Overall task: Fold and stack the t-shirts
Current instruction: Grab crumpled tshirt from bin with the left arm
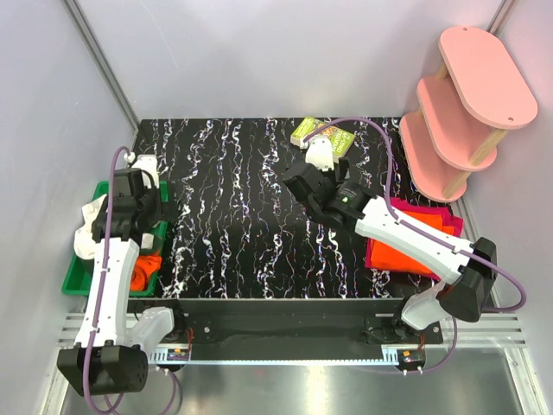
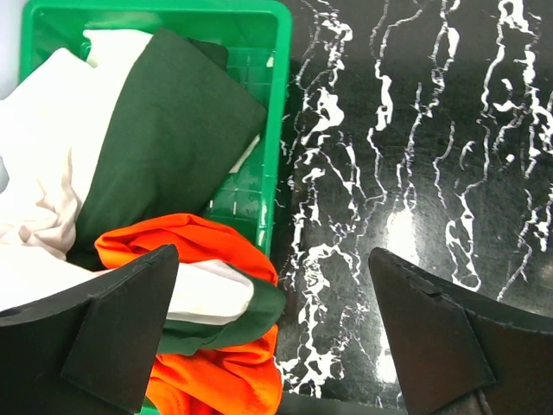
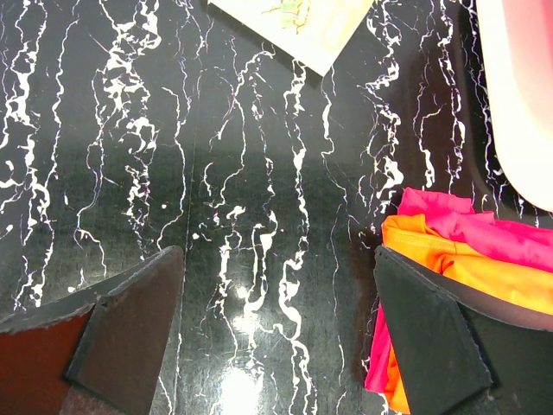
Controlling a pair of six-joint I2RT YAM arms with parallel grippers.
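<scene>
Next, my left gripper will move back and down onto the orange shirt's near part in the basket, since it lies uncovered by the white and green cloth.
A stack of folded t-shirts (image 1: 413,235), orange with magenta-red, lies at the table's right edge. In the right wrist view its orange (image 3: 449,252) and magenta (image 3: 449,212) layers show beside the right finger. My right gripper (image 1: 300,185) (image 3: 278,259) hangs open over bare table left of the stack, holding nothing. Crumpled shirts fill the green basket: an orange one (image 2: 216,251) (image 1: 149,266), a dark green one (image 2: 173,138) and a white one (image 2: 43,173). My left gripper (image 1: 161,223) (image 2: 275,259) is open above the basket's right rim, empty.
The green basket (image 1: 79,278) (image 2: 281,104) sits on the table's left end. A yellow-green booklet (image 1: 322,136) (image 3: 298,26) lies at the back of the black marbled table. A pink three-tier shelf (image 1: 462,104) stands at the back right.
</scene>
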